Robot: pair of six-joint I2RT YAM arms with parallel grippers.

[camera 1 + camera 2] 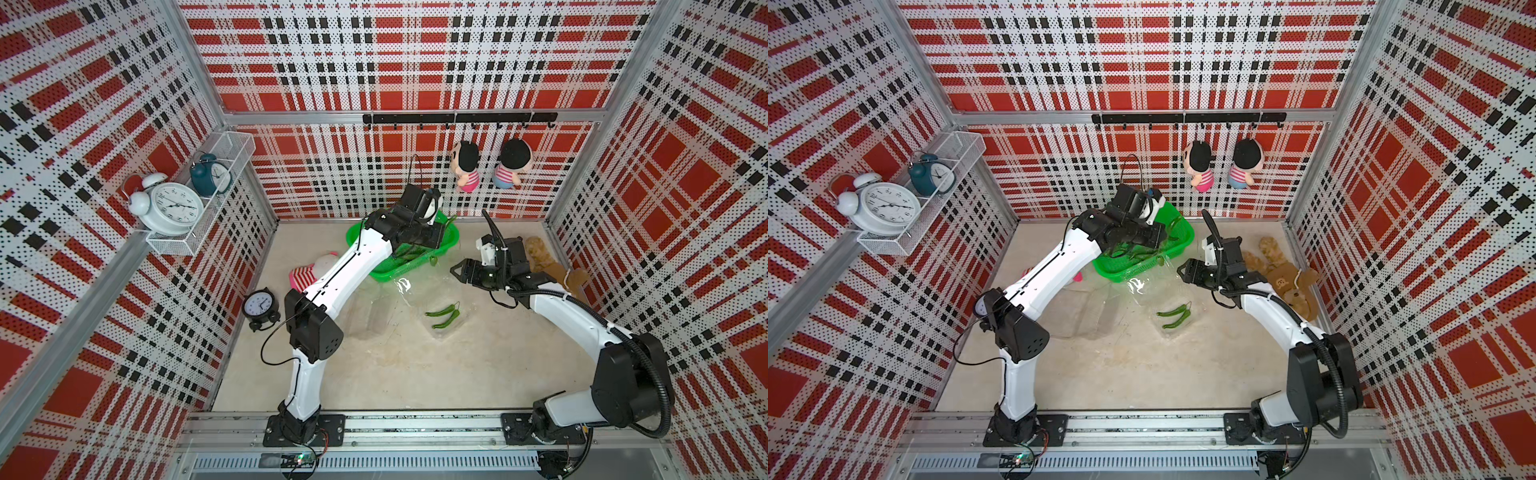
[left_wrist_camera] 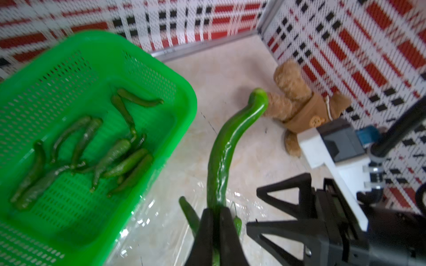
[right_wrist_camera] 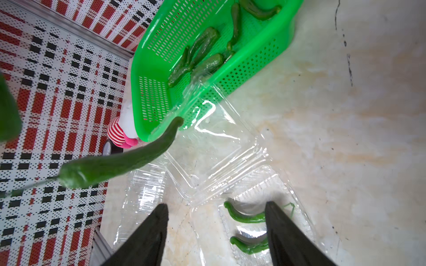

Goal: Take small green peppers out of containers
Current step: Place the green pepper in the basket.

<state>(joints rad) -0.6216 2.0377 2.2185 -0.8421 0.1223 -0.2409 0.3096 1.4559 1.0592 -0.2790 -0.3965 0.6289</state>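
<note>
Next, my left gripper swings over the green basket's peppers, lowers and releases the small green pepper, since that basket stands open beside and below it.
My left gripper (image 2: 216, 210) is shut on a small green pepper (image 2: 221, 149) and holds it off the floor, just right of the green basket (image 2: 184, 92). Several peppers (image 2: 115, 156) lie in that basket. Another pepper (image 3: 115, 165) shows off the floor below this gripper; what carries it I cannot tell. My right gripper (image 3: 216, 203) is open and empty above a clear container (image 3: 299, 207) that holds two peppers (image 3: 244, 217). In a top view these two (image 1: 444, 315) lie in front of the basket. A second clear container (image 1: 374, 320) sits to their left.
A brown teddy (image 1: 548, 266) lies by the right wall, behind the right arm. A striped doll (image 1: 311, 268) and a black clock (image 1: 259, 305) are at the left. A clear lid (image 1: 403, 284) leans against the basket. Two dolls (image 1: 490, 166) hang on the back wall.
</note>
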